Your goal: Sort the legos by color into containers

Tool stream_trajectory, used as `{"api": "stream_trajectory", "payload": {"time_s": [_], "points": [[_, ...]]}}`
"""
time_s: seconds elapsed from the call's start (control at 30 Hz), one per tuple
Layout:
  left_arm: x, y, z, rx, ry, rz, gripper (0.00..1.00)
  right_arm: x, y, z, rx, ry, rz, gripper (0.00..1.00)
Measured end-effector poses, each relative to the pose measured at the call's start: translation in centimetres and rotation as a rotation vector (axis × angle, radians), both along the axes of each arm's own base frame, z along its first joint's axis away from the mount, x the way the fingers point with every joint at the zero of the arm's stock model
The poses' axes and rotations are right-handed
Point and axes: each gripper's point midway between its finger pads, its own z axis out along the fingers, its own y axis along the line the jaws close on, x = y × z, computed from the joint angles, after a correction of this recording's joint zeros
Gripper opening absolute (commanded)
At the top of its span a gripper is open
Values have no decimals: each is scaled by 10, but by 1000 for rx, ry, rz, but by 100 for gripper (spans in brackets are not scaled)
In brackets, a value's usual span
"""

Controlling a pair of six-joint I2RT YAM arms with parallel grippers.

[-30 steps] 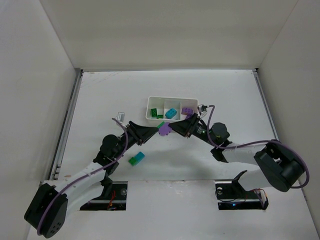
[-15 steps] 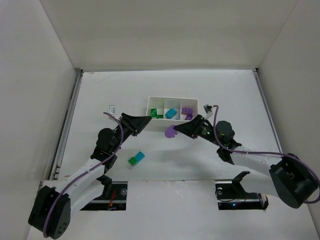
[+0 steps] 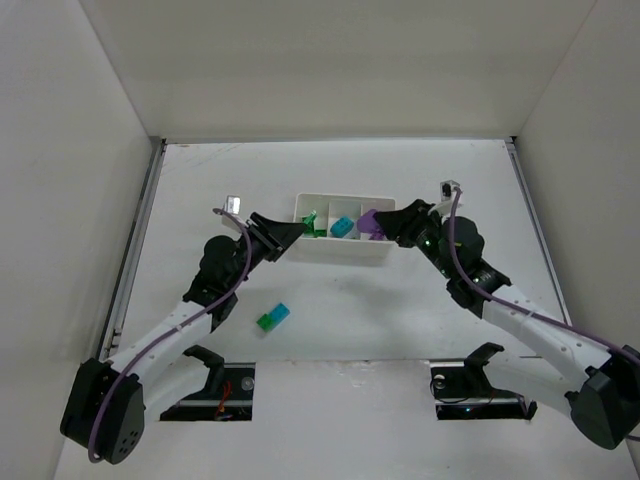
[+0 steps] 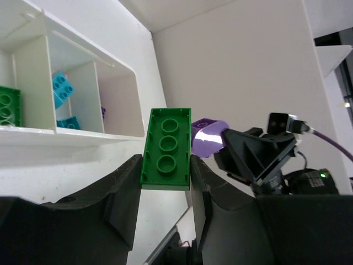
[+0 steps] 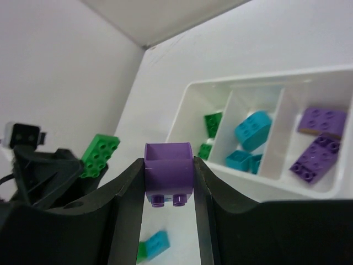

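My right gripper lowers toward the right in its wrist view next, over the compartment holding purple bricks, and frees the brick, since it is purple.
The white tray (image 3: 345, 249) has three compartments holding green, teal and purple bricks from left to right. My left gripper (image 3: 296, 229) is shut on a flat green brick (image 4: 166, 148) and holds it at the tray's left end; the brick also shows in the top view (image 3: 310, 222). My right gripper (image 3: 384, 224) is shut on a purple brick (image 5: 168, 173) and holds it over the tray's right end, seen in the top view (image 3: 371, 222). The tray also shows in the right wrist view (image 5: 265, 175) and left wrist view (image 4: 66, 135).
A joined green and teal brick (image 3: 273, 318) lies on the table in front of the tray, between the arms; it also shows in the right wrist view (image 5: 153, 246). White walls enclose the table on three sides.
Both grippers have moved away from the table's middle toward the tray, each carrying its brick: the left to the tray's left end, the right to its right end.
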Motion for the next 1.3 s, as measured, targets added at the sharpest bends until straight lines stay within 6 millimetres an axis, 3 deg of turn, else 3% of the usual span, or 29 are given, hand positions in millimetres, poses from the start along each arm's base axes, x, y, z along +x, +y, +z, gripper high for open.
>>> {"api": "stream_trajectory", "payload": {"time_s": [0.13, 0.3, 0.5, 0.63, 0.83, 0.97, 1.03, 1.2, 1.3], "points": [[11, 6, 0, 59, 4, 27, 22, 10, -20, -5, -101, -5, -105, 33], [20, 14, -8, 130, 19, 51, 22, 20, -40, -33, -223, 47, -190, 33], [29, 14, -27, 208, 60, 46, 22, 40, -43, -67, -322, 119, -223, 33], [34, 13, -32, 239, 68, 42, 22, 53, -43, -75, -357, 137, -237, 33], [38, 12, -38, 267, 77, 42, 22, 69, -40, -77, -375, 141, -253, 41], [42, 11, -35, 279, 66, 43, 22, 79, -36, -75, -380, 142, -260, 70], [45, 10, -32, 285, 57, 47, 22, 81, -36, -74, -383, 139, -261, 75], [49, 0, -25, 322, 41, 42, 22, 79, -40, -59, -365, 109, -278, 73], [54, -5, -24, 363, 35, 46, 22, 69, -46, -40, -326, 55, -292, 58]]}}
